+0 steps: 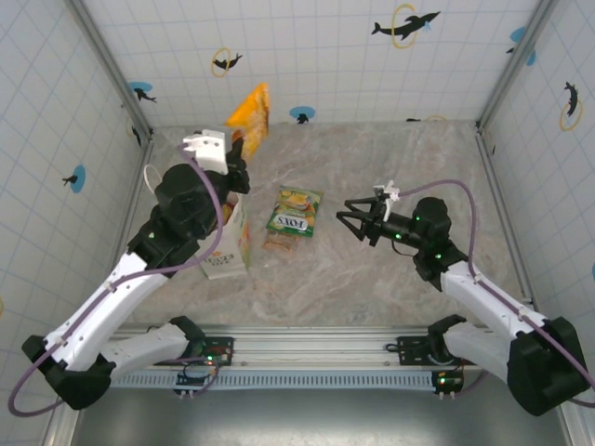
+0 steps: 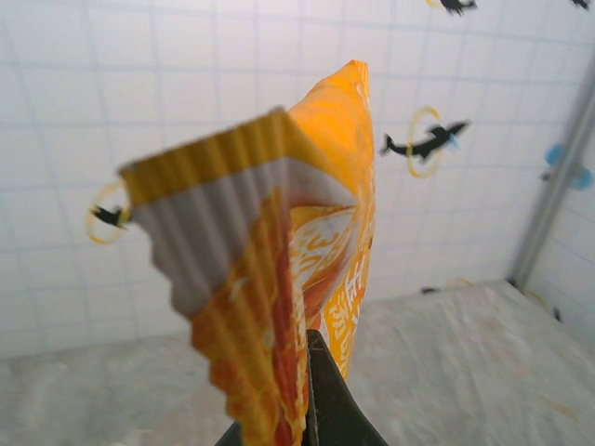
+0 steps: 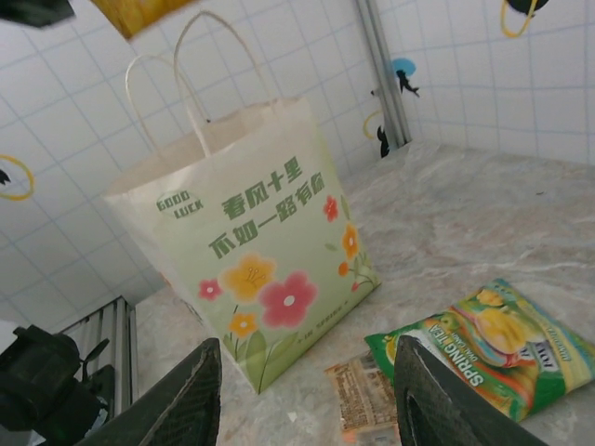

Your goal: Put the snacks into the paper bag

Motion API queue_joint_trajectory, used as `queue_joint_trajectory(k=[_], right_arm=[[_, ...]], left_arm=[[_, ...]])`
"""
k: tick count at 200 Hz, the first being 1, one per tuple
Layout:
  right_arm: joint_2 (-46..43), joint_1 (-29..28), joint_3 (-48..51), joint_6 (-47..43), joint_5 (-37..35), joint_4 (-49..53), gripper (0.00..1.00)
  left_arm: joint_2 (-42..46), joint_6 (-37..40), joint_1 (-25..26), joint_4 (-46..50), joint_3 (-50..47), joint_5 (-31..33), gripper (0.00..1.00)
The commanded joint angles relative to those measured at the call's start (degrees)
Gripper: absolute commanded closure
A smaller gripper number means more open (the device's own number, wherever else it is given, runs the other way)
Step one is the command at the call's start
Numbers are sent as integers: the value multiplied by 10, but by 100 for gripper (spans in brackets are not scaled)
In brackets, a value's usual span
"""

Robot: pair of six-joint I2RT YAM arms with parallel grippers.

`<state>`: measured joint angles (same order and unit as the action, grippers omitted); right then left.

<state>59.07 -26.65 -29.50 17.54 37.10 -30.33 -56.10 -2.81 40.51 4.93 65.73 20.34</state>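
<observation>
My left gripper holds the orange packet (image 1: 249,111), which sticks out past the paper bag's rim. Next it should move in over the paper bag's opening (image 1: 226,208), go down there and let go of the packet.
My left gripper (image 1: 242,149) is shut on the lower edge of an orange snack packet (image 1: 249,111), holding it upright in the air above the paper bag (image 1: 229,243). In the left wrist view the orange packet (image 2: 316,232) rises from the closed gripper (image 2: 311,358). The cream bag (image 3: 260,251) with flower print and white loop handles stands upright and open. A green FOX'S packet (image 1: 296,212) and a small brownish packet (image 1: 279,242) lie on the table just right of the bag. My right gripper (image 1: 359,223) is open and holds nothing, right of the packets. Its fingers (image 3: 191,400) frame the bag and the green packet (image 3: 493,346).
The marble table top (image 1: 372,279) is enclosed by tiled white walls with dolphin stickers on three sides. A metal rail (image 1: 307,346) runs along the near edge by the arm bases. The left arm (image 1: 177,223) leans over the bag's left side.
</observation>
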Motion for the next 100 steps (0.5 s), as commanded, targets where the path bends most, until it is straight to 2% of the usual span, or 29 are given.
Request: queue_joint_trajectory(k=[1, 23, 46, 100], right_arm=[[17, -17, -32, -24, -26, 5, 49], [33, -28, -36, -21, -27, 1, 49], [41, -37, -38, -22, -27, 2, 49], [49, -42, -37, -29, -30, 8, 49]], left_arm=[[34, 61, 4, -58, -6, 74, 97], [55, 88, 3, -92, -28, 118, 97], [53, 93, 3, -64, -22, 181, 97], [49, 4, 4, 65, -35, 230, 96]])
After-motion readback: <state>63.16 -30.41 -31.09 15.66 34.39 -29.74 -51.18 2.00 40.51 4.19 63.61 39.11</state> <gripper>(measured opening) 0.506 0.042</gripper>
